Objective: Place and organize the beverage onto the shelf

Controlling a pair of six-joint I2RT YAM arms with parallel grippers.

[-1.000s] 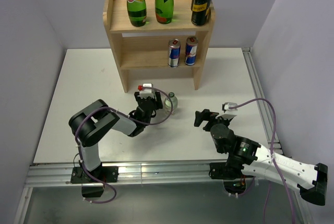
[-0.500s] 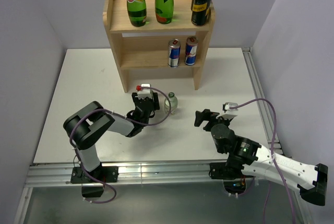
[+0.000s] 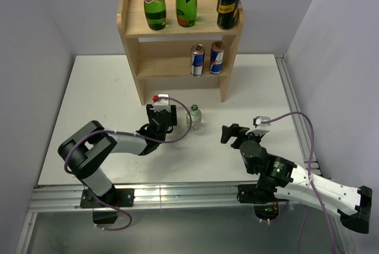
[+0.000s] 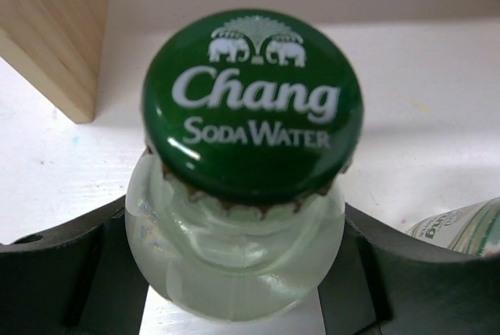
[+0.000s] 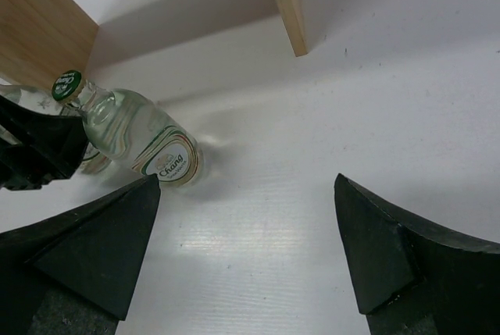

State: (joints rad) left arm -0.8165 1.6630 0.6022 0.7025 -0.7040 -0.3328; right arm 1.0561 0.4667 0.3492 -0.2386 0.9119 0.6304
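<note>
The lower shelf's empty end [image 3: 149, 67] is outward of my left gripper, which is above the table. My left gripper will next lift outward to release the bottle with the green cap there.
My left gripper [image 3: 163, 116] is shut on the neck of a clear Chang soda water bottle [image 4: 254, 108] with a green cap, its fingers [image 4: 62, 272] close on both sides. The top view hides this bottle under the gripper. A second clear Chang bottle [image 3: 193, 116] stands on the table just right of it and also shows in the right wrist view [image 5: 148, 144]. The light-wood shelf [image 3: 172, 66] stands at the back. My right gripper [image 3: 231, 132] is open and empty, to the right of the bottles [image 5: 250, 249].
The shelf's top tier holds two green glass bottles [image 3: 155, 5] and two black cans [image 3: 229, 2]. Its lower tier holds two blue-silver cans [image 3: 198, 60] at the right. A shelf leg [image 4: 55, 30] is just ahead-left of the held bottle. Walls close in on both sides.
My left gripper has shifted a little left and toward the shelf, with its arm stretching out lower. The standing bottle and the right arm have not moved.
</note>
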